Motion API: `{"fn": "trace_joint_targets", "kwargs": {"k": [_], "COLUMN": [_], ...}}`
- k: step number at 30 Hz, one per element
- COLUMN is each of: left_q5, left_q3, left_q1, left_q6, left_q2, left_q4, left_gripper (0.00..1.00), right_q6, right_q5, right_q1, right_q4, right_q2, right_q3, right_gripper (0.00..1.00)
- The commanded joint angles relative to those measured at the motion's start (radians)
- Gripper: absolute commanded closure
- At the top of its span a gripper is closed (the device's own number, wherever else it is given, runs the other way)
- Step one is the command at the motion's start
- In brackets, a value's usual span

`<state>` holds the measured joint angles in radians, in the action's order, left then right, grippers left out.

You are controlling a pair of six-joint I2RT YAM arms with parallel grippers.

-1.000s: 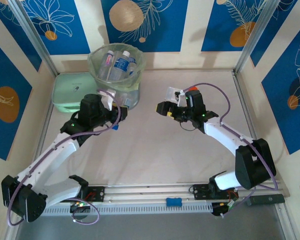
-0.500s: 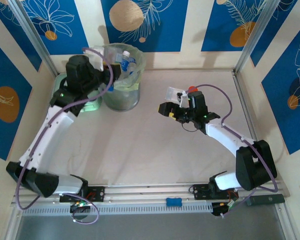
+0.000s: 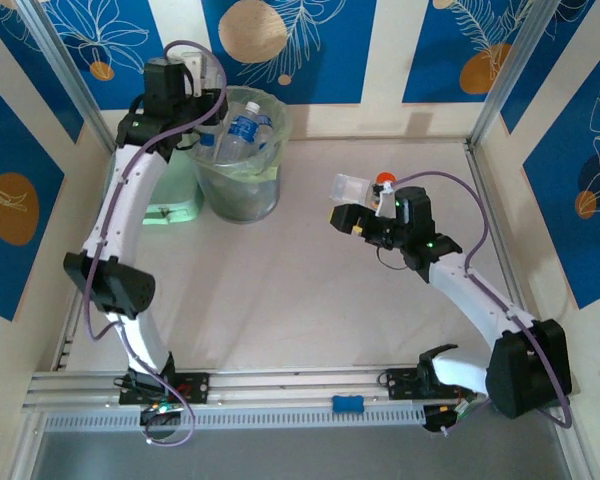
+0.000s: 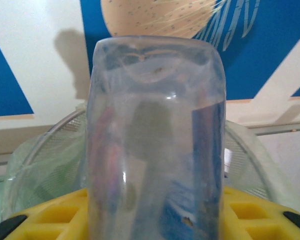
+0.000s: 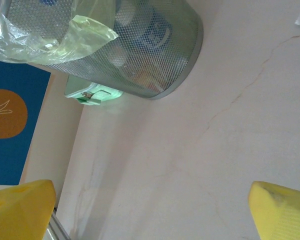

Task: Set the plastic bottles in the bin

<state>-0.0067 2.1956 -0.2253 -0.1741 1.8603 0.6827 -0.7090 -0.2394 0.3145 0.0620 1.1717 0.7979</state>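
Observation:
The clear bottle is still raised at the bin's rim, so my left gripper should move down into the bin's opening beside the other bottles and let go of it there.
My left gripper is raised at the back-left rim of the bin and is shut on a clear plastic bottle with a blue label, which stands between the yellow fingers. In the top view the held bottle sits just over the liner's edge. Several more bottles lie inside the round mesh bin with its pale green liner. My right gripper hovers over the table's middle right, open, with nothing between its fingertips.
A mint green box stands left of the bin, partly under my left arm, and shows as the box behind the mesh. A clear square container and an orange-capped jar sit just behind the right gripper. Walls close the back and sides.
My left arm has risen from in front of the bin to its back-left rim, carrying the bottle. The right arm has shifted slightly to the right.

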Motion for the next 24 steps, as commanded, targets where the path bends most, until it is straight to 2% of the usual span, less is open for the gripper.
{"fn": "trace_joint_targets", "kwargs": {"k": [1, 5, 10, 15, 16, 19, 21, 24], "left_q5": [-0.021, -0.039, -0.083, -0.073, -0.075, -0.073, -0.072, -0.072], "left_q3": [0.118, 0.188, 0.189, 0.188, 0.188, 0.188, 0.188, 0.188], "left_q1": [0.027, 0.031, 0.034, 0.034, 0.035, 0.035, 0.035, 0.036], "left_q6": [0.025, 0.040, 0.055, 0.055, 0.053, 0.051, 0.046, 0.044], "left_q2": [0.081, 0.157, 0.189, 0.200, 0.201, 0.199, 0.191, 0.162], "left_q4": [0.126, 0.187, 0.213, 0.219, 0.218, 0.215, 0.212, 0.203], "left_gripper": [0.76, 0.76, 0.76, 0.72, 0.68, 0.48, 0.30, 0.12], "right_q6": [0.023, 0.032, 0.036, 0.033, 0.032, 0.029, 0.029, 0.032], "right_q5": [0.027, 0.034, 0.032, 0.032, 0.030, 0.029, 0.029, 0.030], "right_q1": [-0.011, -0.024, -0.034, -0.038, -0.037, -0.038, -0.038, -0.040], "right_q4": [0.040, 0.056, 0.063, 0.058, 0.055, 0.053, 0.055, 0.058], "right_q2": [-0.051, -0.074, -0.081, -0.080, -0.080, -0.080, -0.081, -0.080], "right_q3": [-0.019, -0.022, -0.022, -0.024, -0.023, -0.027, -0.027, -0.026], "right_gripper": [0.01, 0.01, 0.01, 0.01, 0.01, 0.01, 0.01, 0.01]}}
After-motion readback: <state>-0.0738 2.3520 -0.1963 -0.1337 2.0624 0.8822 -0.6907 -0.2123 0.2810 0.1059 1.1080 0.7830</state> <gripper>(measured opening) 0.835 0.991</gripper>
